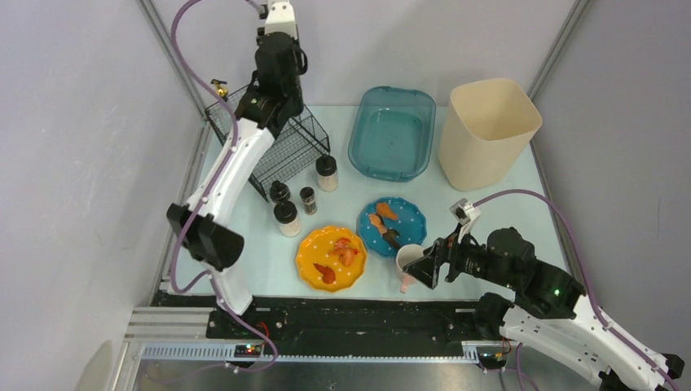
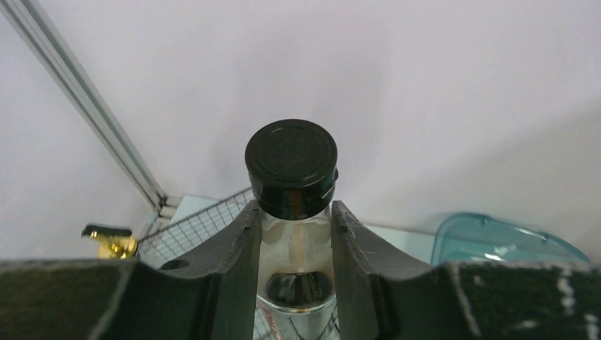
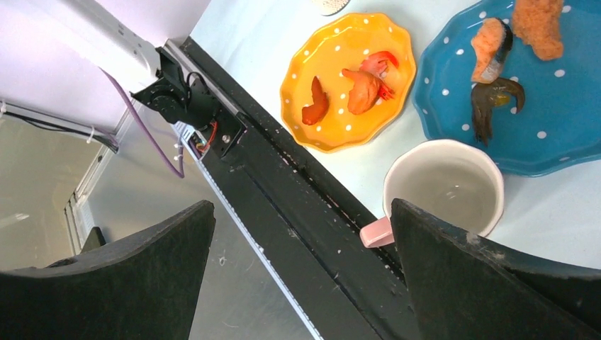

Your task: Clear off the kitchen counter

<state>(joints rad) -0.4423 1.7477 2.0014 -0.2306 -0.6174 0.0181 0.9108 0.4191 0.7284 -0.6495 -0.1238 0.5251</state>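
Note:
The left gripper still hangs high over the wires of the black wire basket, so it will next move down into the back of the basket to release the bottle.
The pale mint-blue kitchen counter [image 1: 505, 204] holds two plates, jars and a cup. My left gripper [image 2: 292, 212] is shut on a clear glass jar with a black cap [image 2: 291, 166], held over the black wire basket [image 1: 281, 151] at the back left. My right gripper [image 3: 301, 212] is open and empty, hovering over the black front rail [image 3: 298, 212]. Its right finger [image 3: 453, 262] is beside a white cup [image 3: 445, 185] with a pink handle [image 3: 375, 232]. The cup stands at the counter's front edge [image 1: 410, 262].
A yellow plate [image 1: 331, 257] and a blue dotted plate [image 1: 392, 224] hold food scraps. Several jars, such as one with a black lid [image 1: 327, 173], stand by the basket. A teal tub [image 1: 393, 132] and a cream bin [image 1: 487, 130] are at the back.

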